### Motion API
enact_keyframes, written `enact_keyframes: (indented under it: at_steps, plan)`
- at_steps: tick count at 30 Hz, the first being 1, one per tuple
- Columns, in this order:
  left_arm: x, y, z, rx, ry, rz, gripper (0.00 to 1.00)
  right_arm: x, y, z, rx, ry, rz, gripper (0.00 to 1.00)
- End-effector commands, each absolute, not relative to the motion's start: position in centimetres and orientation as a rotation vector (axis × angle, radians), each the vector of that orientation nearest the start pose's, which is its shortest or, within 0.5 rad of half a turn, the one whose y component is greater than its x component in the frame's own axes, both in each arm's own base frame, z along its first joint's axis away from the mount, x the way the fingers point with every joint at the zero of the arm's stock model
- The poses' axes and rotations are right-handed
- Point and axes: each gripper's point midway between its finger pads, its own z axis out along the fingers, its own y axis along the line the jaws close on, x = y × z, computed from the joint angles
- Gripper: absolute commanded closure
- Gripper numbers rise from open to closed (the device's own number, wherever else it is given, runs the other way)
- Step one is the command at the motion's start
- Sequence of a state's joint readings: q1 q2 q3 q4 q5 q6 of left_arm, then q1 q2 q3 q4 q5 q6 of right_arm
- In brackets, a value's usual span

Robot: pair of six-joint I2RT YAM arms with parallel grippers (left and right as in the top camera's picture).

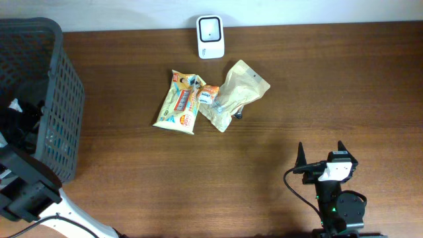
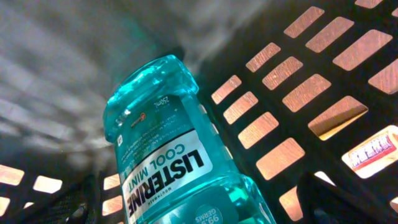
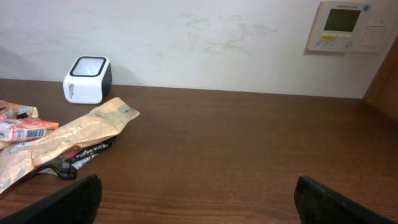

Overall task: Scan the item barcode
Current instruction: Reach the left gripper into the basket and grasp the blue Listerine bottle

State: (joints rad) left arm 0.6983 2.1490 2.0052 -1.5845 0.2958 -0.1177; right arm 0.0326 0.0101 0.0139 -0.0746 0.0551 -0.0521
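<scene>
I will move my left gripper along the bottle (image 2: pixel 161 168), away from its base, and close on its near end, because that end reaches in behind my open fingertips.
A teal Listerine mouthwash bottle (image 2: pixel 161 168) lies inside the black mesh basket (image 1: pixel 63 92) at the table's left edge. My left gripper (image 2: pixel 205 205) is down in the basket (image 2: pixel 292 93), open, with a finger on each side of the bottle and a gap showing on both sides. From overhead the left gripper (image 1: pixel 23 116) is a dark shape behind the basket wall, and teal patches of the bottle show through the mesh. The white barcode scanner (image 1: pixel 210 36) stands at the table's back edge. My right gripper (image 1: pixel 320 153) hovers open and empty at the front right, facing the bare table and back wall, with the scanner (image 3: pixel 87 79) off to the left.
Mid-table lie a yellow snack packet (image 1: pixel 180 101), a small orange packet (image 1: pixel 209 92) and a brown paper pouch (image 1: pixel 238 92), close together in front of the scanner. A black strap (image 3: pixel 81 158) pokes out from under the pouch (image 3: pixel 68 134).
</scene>
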Motion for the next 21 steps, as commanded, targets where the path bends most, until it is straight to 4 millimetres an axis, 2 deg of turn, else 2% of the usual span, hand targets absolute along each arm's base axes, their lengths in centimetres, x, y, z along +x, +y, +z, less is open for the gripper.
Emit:
enact_keyframes:
  at_steps: [1, 4, 15, 18, 21]
  plan:
    - [32.9, 18.8, 13.8, -1.279, 2.825, -0.677, 0.01, 24.6, -0.1, 15.6, -0.024, 1.647, -0.052, 0.02]
    - [33.9, 17.9, 14.4, -1.266, 2.770, -0.799, 0.01, 24.6, -0.1, 15.6, -0.024, 1.647, -0.052, 0.02]
    - [33.8, 18.6, 14.3, -1.267, 2.764, -0.759, 0.01, 24.6, -0.1, 15.6, -0.024, 1.647, -0.052, 0.02]
    - [33.8, 19.8, 15.7, -1.271, 2.723, -0.731, 0.01, 24.6, -0.1, 15.6, -0.024, 1.647, -0.052, 0.02]
    - [33.6, 21.3, 17.9, -1.253, 2.719, -0.605, 0.00, 24.6, -0.1, 15.6, -0.024, 1.647, -0.052, 0.02]
